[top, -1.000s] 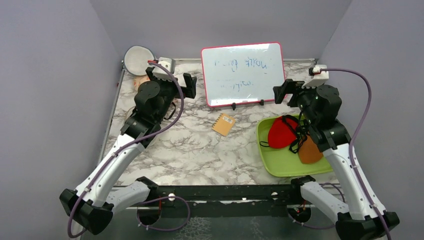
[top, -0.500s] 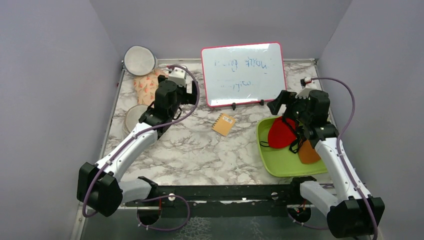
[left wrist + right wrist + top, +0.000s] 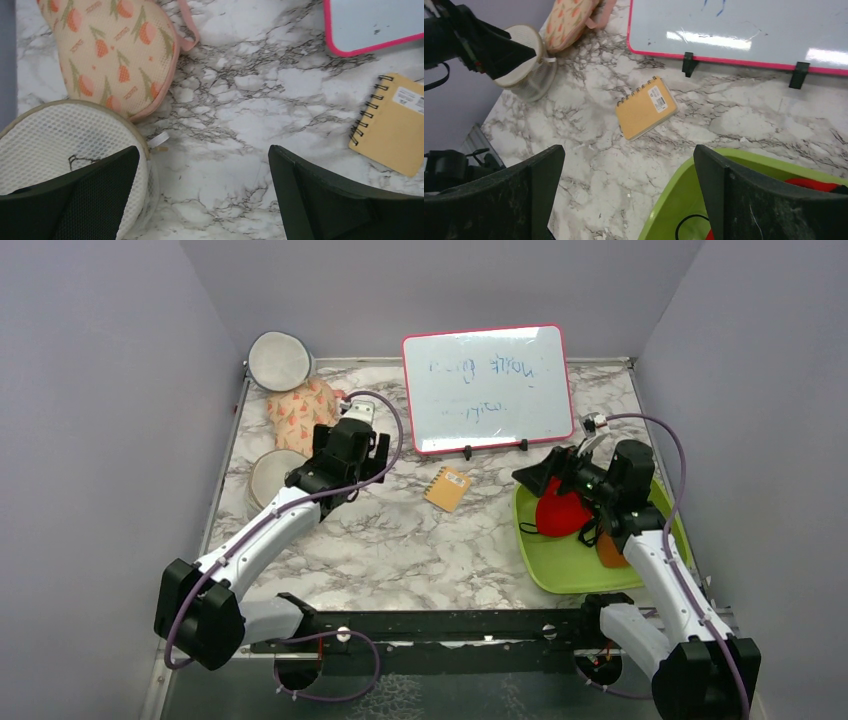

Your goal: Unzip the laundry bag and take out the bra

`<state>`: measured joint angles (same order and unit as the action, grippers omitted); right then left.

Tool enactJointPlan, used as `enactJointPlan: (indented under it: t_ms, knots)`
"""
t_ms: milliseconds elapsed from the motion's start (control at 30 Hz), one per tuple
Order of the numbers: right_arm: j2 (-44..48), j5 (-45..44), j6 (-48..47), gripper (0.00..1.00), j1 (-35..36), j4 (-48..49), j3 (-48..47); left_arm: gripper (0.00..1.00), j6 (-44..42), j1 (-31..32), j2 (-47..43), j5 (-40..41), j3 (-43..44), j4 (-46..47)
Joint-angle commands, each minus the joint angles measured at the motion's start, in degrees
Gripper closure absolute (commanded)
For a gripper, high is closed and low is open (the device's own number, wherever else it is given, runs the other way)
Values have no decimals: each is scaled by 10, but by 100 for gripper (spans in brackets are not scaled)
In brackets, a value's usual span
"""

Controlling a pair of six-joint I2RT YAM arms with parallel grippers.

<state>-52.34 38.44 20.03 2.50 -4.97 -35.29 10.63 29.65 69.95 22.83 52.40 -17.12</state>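
Observation:
The laundry bag [image 3: 270,476] is below my left gripper. My left gripper will lower toward it next, onto the bag's edge beside the white tag [image 3: 159,139].
The laundry bag [image 3: 270,476] is a cream round mesh pouch at the table's left edge. It also shows in the left wrist view [image 3: 55,137], with a small black squiggle [image 3: 80,161] on its face and a white tag [image 3: 159,139] at its rim. It looks closed, and no bra shows in it. My left gripper [image 3: 374,454] is open and empty just right of the bag, above bare marble [image 3: 205,200]; its left finger [image 3: 75,200] overlaps the bag's edge. My right gripper [image 3: 534,478] is open and empty over the green tray's left rim [image 3: 629,200].
A peach floral pouch [image 3: 300,410] lies behind the bag, with a grey-rimmed white disc [image 3: 279,360] in the back left corner. An orange notepad [image 3: 448,487] lies mid-table before a pink-framed whiteboard [image 3: 487,386]. The green tray [image 3: 560,575] holds red [image 3: 560,510] and orange padded pieces with black straps.
Both arms came down and toward the near side. The left arm moved off the back-left corner, uncovering the floral pouch and the bag. The right gripper swung left over the tray's rim.

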Motion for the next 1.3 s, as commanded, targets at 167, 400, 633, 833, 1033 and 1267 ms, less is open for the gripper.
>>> enactJointPlan:
  t_ms: [167,400,633,833,1033,1267]
  knots:
    - [10,56,-2,0,25,66,14,11,53,-18,38,133,30,-183]
    - [24,28,-17,0,53,60,12,20,-31,-21,119,253,0,-165]
    - [26,12,-23,0,58,52,9,25,-179,-23,80,214,-85,-12]
    - [33,4,-24,0,59,49,9,46,-225,-37,77,203,-88,9]
    - [36,1,-24,0,62,48,8,56,-236,-43,104,195,-74,7]
    - [36,-2,-25,0,63,47,8,61,-229,-44,107,195,-83,11]
